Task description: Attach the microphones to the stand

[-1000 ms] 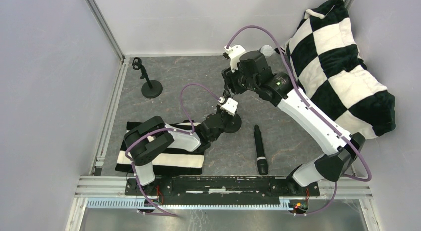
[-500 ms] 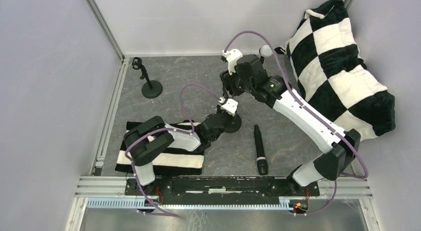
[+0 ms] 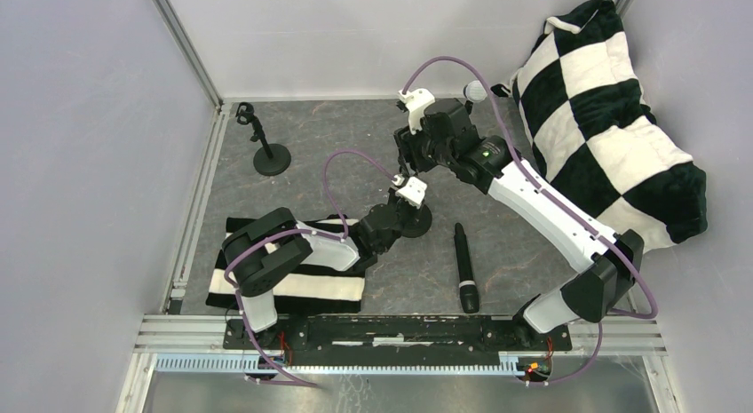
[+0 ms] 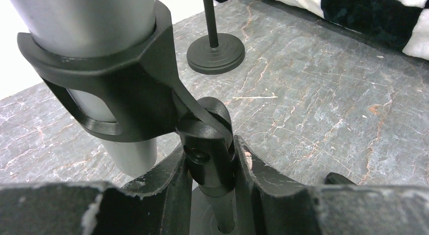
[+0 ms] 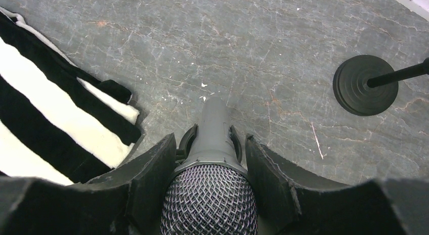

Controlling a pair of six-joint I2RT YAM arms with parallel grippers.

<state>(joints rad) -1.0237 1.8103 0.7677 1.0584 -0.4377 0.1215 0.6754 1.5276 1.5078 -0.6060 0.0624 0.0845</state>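
Note:
The clip already holds the silver-grey microphone, so the left gripper next needs to carry the stand outward to the tabletop beside the pale microphone head [image 3: 477, 91] and let go of the stand's joint.
A silver-grey microphone [image 5: 210, 199] stands upright with its body [image 4: 86, 12] inside the black clip [image 4: 116, 93] of the middle stand [image 3: 414, 219]. My right gripper [image 5: 210, 141] is shut on this microphone just below its mesh head, above the stand [image 3: 410, 155]. My left gripper [image 4: 210, 169] is shut on the stand's pivot joint [image 4: 207, 144] under the clip, its fingers [image 4: 162, 184] pressing both sides. A black microphone [image 3: 464, 266] lies on the table right of the stand. A pale round microphone head [image 3: 477, 91] peeks out behind the right arm.
A second stand [image 3: 266, 151] with no microphone in it stands at the back left, its base [image 5: 365, 84] in the right wrist view. A black-and-white striped cloth [image 3: 293, 284] lies under the left arm. A checkered pillow [image 3: 613, 120] fills the right side.
The right gripper with the silver-grey microphone has moved slightly down over the stand, then held still. The left arm has not moved.

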